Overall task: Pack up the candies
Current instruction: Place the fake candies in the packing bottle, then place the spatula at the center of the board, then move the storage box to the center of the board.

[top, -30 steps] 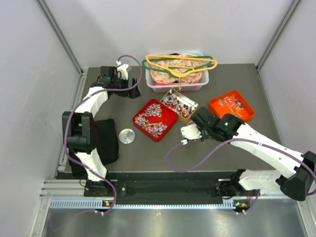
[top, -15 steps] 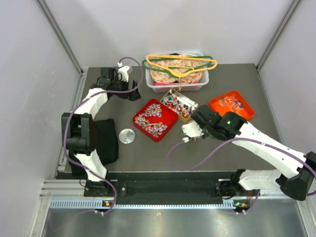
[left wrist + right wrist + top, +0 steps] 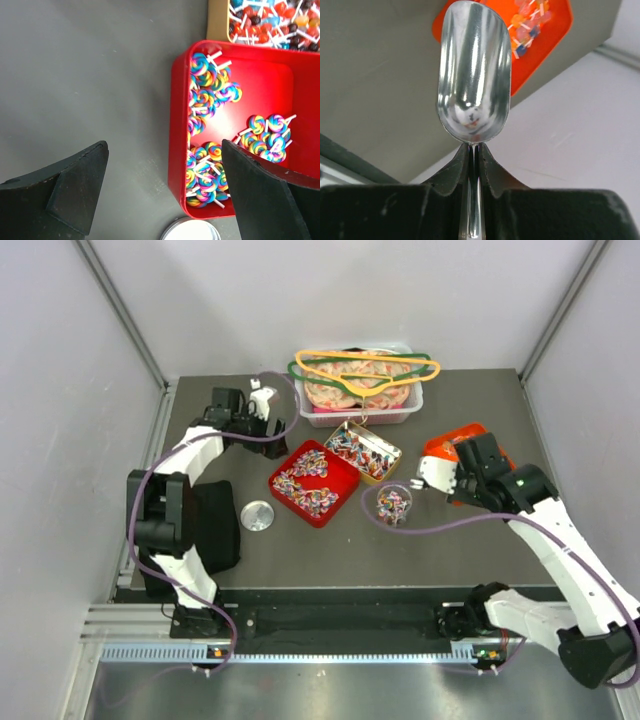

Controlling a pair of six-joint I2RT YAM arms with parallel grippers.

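Note:
The scoop's bowl is empty, so I should move my right gripper back and down to the bare tabletop at the orange tray's near side and let go of the scoop [image 3: 474, 75].
Rainbow swirl candies [image 3: 210, 95] lie in heaps in a red tray [image 3: 345, 483], also the red tray [image 3: 177, 125] in the left wrist view. More candies [image 3: 362, 450] fill a gold tin [image 3: 217, 22]. A small clear cup [image 3: 392, 503] on the table holds some candies. An orange tray [image 3: 547, 50] holds a few candies [image 3: 527, 22]. My left gripper [image 3: 165, 192] hangs open above the table just left of the red tray. My right gripper [image 3: 474, 152] is shut on the handle of an empty metal scoop [image 3: 474, 75], over the orange tray's near corner, right of the cup.
A clear bin [image 3: 405, 412] with coloured hangers [image 3: 365, 368] on top stands at the back. A round metal lid [image 3: 257, 515] lies left of the red tray's front. A black pad [image 3: 215, 525] sits by the left arm. Walls close in on both sides.
My right arm has swung right and back with the scoop, off the cup toward the orange tray; the cup now shows candies. My left gripper has shifted slightly right.

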